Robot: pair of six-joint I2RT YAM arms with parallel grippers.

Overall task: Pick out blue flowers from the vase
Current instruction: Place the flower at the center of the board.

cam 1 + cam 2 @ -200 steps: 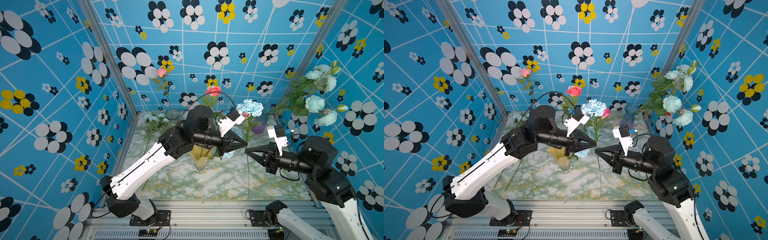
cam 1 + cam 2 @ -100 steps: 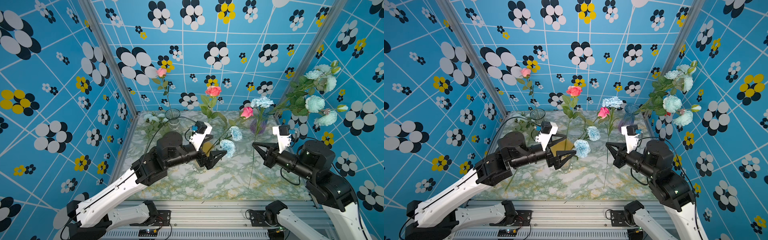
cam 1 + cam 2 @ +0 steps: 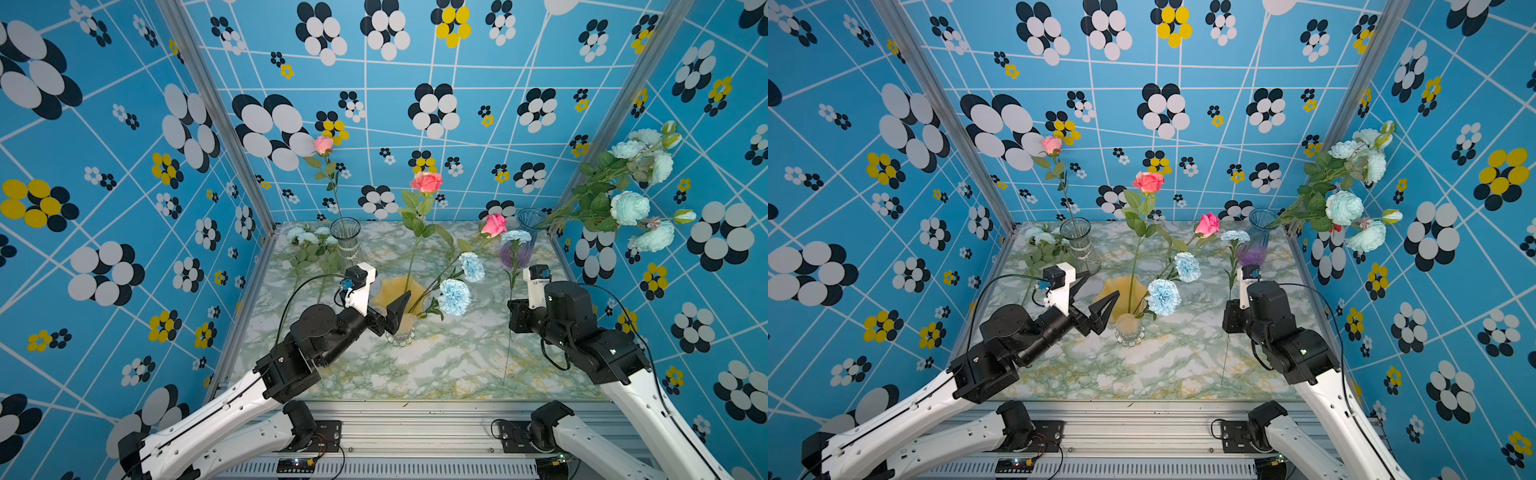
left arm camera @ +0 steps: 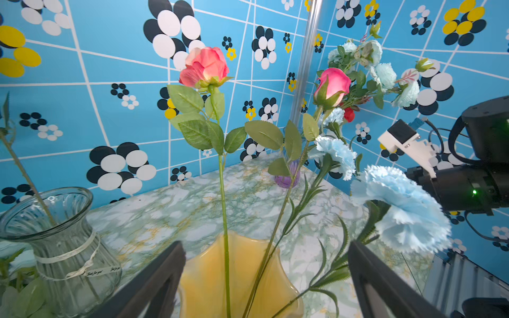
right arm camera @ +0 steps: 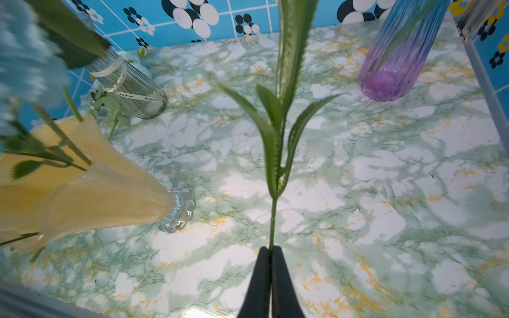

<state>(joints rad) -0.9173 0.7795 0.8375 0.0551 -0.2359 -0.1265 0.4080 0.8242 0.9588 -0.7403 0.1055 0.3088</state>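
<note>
I need to lower my right gripper next toward the yellow vase (image 3: 390,291) and release the thin stem on bare tabletop (image 3: 436,336) beside the vase's glass foot, the spot down and to the left of my gripper.
The yellow vase (image 3: 390,291) stands mid-table with two roses and two pale blue flowers (image 3: 455,296) (image 3: 472,266) leaning right out of it. My left gripper (image 4: 265,245) is open, its fingers (image 3: 1105,305) on either side of the vase's rim and the stems, touching nothing. My right gripper (image 5: 271,249) is shut on the thin stem of a third blue flower. That flower hangs upright right of the vase, with its bloom (image 3: 516,236) near the purple vase (image 3: 1256,245). In both top views the right jaws show as a dark block just left of the wrist.
The purple vase at the back right holds a big mint-blue spray (image 3: 629,208) that leans over the right wall. A clear glass vase (image 3: 347,243) at the back left holds one pink rose (image 3: 323,144), with pale blue blooms (image 3: 305,237) on the table beside it.
My left gripper let go of the carnation stem, opened and drew back low to the yellow vase. My right gripper kept the stem and carried the flower right, now upright.
</note>
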